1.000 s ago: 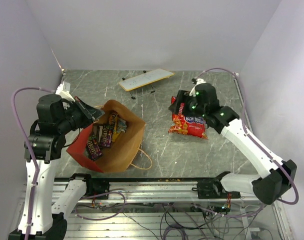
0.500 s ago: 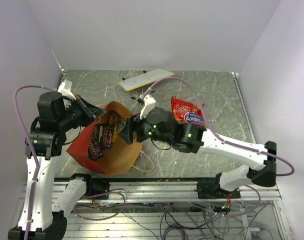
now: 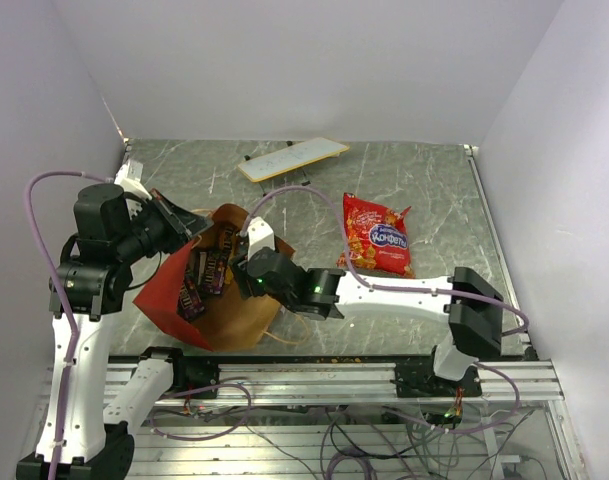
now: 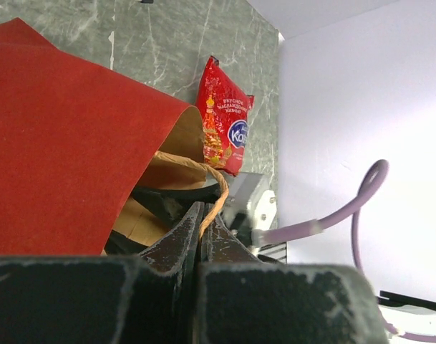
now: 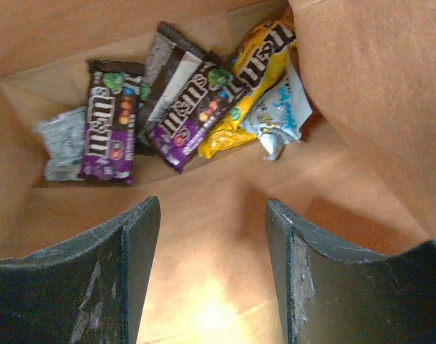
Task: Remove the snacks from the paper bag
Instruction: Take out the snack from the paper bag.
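My right gripper moves down and outward onto the exposed edge of the silver packet (image 5: 281, 115) next.
The paper bag (image 3: 164, 298), red outside and brown inside, lies tilted open on the left of the table. Several candy packets (image 3: 200, 276) lie inside it. My left gripper (image 3: 192, 228) is shut on the bag's tan string handle (image 4: 218, 192) at the upper rim and holds the mouth open. My right gripper (image 3: 241, 276) is open and empty inside the bag's mouth. In the right wrist view its jaws (image 5: 212, 209) stand wide apart just short of the purple packets (image 5: 107, 123), a yellow packet (image 5: 255, 77) and a silver packet (image 5: 281, 115). The red candy bag (image 3: 376, 236) lies on the table to the right.
A flat white board on thin legs (image 3: 292, 158) stands at the back centre. The bag's second string handle (image 3: 290, 322) loops onto the table near the front rail. The right arm stretches across the middle of the table. Walls close in left, back and right.
My right arm has left the candy bag on the table and swung left; its open gripper now reaches into the paper bag's mouth. The left gripper still holds the bag.
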Robot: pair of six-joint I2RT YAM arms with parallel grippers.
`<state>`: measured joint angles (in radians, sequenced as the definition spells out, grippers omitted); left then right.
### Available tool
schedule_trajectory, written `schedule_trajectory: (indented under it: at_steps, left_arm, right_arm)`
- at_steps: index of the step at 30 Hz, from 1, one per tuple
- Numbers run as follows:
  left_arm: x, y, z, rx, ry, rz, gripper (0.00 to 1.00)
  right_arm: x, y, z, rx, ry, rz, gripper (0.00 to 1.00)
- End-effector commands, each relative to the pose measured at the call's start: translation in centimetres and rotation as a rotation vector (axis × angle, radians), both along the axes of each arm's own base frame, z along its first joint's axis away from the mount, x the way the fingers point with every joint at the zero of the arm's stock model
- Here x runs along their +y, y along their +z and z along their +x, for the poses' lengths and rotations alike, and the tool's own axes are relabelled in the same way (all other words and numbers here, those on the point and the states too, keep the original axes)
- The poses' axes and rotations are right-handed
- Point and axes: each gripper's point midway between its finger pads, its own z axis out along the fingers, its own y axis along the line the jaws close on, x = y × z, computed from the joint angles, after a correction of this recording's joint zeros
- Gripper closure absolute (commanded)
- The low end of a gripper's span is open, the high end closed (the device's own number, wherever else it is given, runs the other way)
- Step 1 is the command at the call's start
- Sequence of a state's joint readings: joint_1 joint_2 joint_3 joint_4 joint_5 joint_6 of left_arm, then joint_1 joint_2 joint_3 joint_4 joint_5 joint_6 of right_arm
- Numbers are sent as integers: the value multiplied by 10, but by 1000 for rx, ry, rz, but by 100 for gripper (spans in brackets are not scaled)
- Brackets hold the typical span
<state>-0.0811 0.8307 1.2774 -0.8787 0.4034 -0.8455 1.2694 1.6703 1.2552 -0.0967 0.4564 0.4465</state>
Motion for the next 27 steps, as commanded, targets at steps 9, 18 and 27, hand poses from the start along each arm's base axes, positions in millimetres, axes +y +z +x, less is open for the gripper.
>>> schedule_trajectory:
  at_steps: [9, 18, 27]
  left_arm:
    - [-4, 19, 0, -54, -31, 0, 93]
    - [-10, 21, -1, -63, -71, -12, 93]
    - [-12, 24, -5, -63, -105, 2, 93]
  right_arm:
    - [9, -29, 58, -252, -183, -155, 27]
    - [20, -50, 84, -223, -252, -153, 24]
    - [28, -80, 102, -161, -266, -153, 26]
